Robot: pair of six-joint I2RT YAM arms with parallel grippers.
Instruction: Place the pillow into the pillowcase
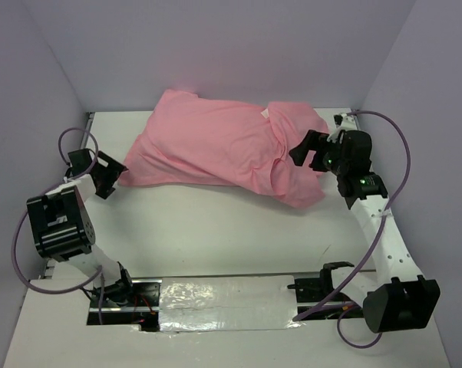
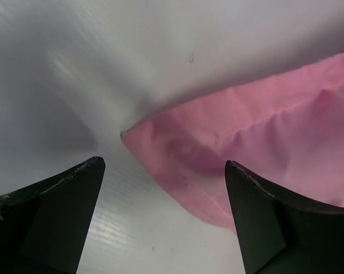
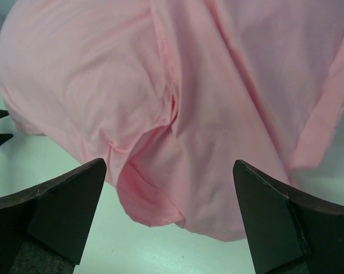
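Observation:
The pillowcase's near corner (image 1: pixel 127 179) (image 2: pixel 149 138) is still just beyond the open fingers of my left gripper, so my left gripper should move down and slightly outward until its fingers are on both sides of that corner.
The pink pillowcase (image 1: pixel 223 146) lies bulging across the back of the white table (image 1: pixel 216 230). No white pillow shows; the pink fabric hides whatever fills it. My left gripper (image 1: pixel 110 175) is open and empty at the case's left corner, low over the table. In the left wrist view (image 2: pixel 163 162) that pink corner (image 2: pixel 252 142) lies between and just beyond the fingers. My right gripper (image 1: pixel 305 149) is open and empty, hovering over the case's folded right end. In the right wrist view (image 3: pixel 169 163) the loose pink folds (image 3: pixel 218 85) lie below the jaws.
Pale walls close in the table on the left, back and right. A shiny clear sheet (image 1: pixel 223 303) covers a recess at the near edge between the arm bases. Purple cables (image 1: pixel 400 153) loop beside each arm.

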